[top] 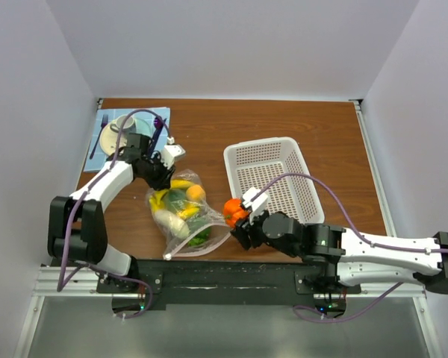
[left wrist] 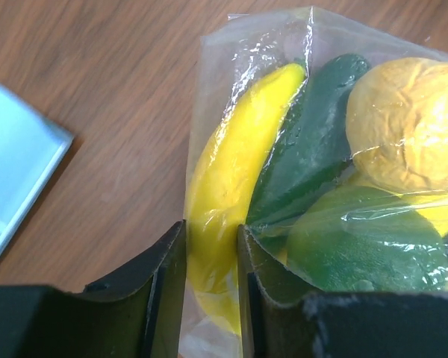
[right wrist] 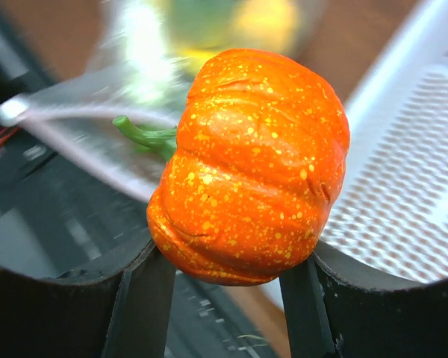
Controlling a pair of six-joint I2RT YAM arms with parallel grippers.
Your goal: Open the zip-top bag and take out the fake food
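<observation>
The basket stands empty, so the right gripper should next go outward and to the right in the top view, over the bottom of the basket, to release the pumpkin-like piece (right wrist: 254,164).
The zip-top bag (top: 181,218) lies on the table left of centre, holding a yellow banana (left wrist: 239,149), a dark green piece (left wrist: 313,142), a yellow-orange round piece (left wrist: 407,123) and a green piece (left wrist: 358,239). My left gripper (top: 163,177) is shut on the bag's far end, pinching plastic and the banana's tip between its fingers (left wrist: 211,283). My right gripper (top: 239,221) is shut on an orange speckled pumpkin-like piece (right wrist: 254,164), holding it above the table between the bag's near right end and the basket. The bag (right wrist: 134,89) is blurred behind it.
A white perforated basket (top: 231,160) stands right of centre, just beyond my right gripper; its wall (right wrist: 411,186) shows in the right wrist view. A blue mat (top: 108,119) with a plate and utensils lies at the far left; its corner (left wrist: 15,171) shows in the left wrist view.
</observation>
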